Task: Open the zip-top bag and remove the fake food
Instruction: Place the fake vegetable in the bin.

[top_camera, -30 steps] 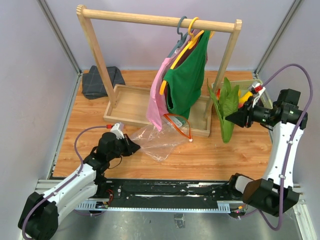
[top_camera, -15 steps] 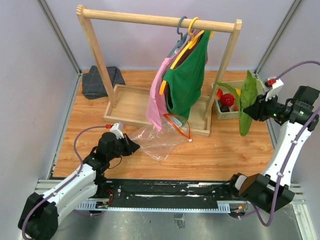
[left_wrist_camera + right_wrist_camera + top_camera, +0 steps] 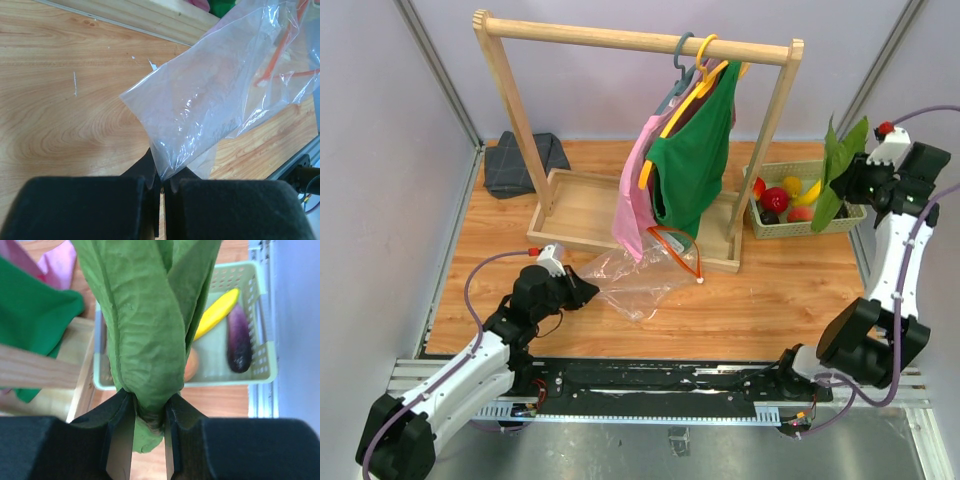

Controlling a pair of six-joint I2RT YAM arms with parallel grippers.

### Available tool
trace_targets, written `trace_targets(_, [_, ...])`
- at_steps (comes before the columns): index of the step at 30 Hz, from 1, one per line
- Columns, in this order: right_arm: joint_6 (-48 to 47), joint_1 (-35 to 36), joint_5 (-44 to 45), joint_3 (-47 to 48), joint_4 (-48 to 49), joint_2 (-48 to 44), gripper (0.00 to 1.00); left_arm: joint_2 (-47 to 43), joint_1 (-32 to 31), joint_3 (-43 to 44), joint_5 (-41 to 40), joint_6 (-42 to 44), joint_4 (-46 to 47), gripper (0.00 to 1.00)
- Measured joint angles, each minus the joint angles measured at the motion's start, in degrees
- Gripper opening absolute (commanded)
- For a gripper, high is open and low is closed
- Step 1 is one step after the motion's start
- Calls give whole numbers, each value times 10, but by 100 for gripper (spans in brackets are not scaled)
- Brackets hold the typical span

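The other food already lies in the basket (image 3: 847, 226), so next I need to swing my right gripper outward, turn it and lower the stem in by the eggplant to release it.
The clear zip-top bag (image 3: 638, 277) lies open on the table in front of the wooden rack, its orange-red zip strip (image 3: 682, 251) looping at the right end. My left gripper (image 3: 582, 291) is shut on the bag's left corner (image 3: 167, 170). My right gripper (image 3: 847, 186) is shut on the stem of a long green leafy piece (image 3: 145, 325), held up over the right side of the pale green basket (image 3: 847, 226). The basket holds a red round fruit (image 3: 775, 199), a yellow banana (image 3: 216, 313), a purple eggplant (image 3: 238, 338) and a peach (image 3: 190, 365).
A wooden clothes rack (image 3: 630, 40) with a tray base (image 3: 582, 215) stands at the back. A green garment (image 3: 695, 150) and a pink garment (image 3: 635, 190) hang from it. A dark folded cloth (image 3: 523, 162) lies at the back left.
My right gripper has carried the green leafy piece to the right, from beside the rack to above the basket's right end. The left gripper and bag have barely moved.
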Motion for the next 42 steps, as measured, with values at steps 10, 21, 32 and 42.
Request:
trace_targets(10, [-98, 37, 86, 170, 1, 156, 16, -6, 0, 0, -6, 0, 0, 0])
trace_targets(21, [-321, 101, 121, 261, -73, 265, 23, -6, 0, 0, -12, 0, -7, 0])
trace_targets(32, [-447, 117, 144, 315, -97, 333, 27, -6, 0, 0, -14, -1, -13, 0])
trace_targets(42, [-477, 120, 180, 304, -99, 340, 55, -17, 0, 0, -14, -4, -14, 0])
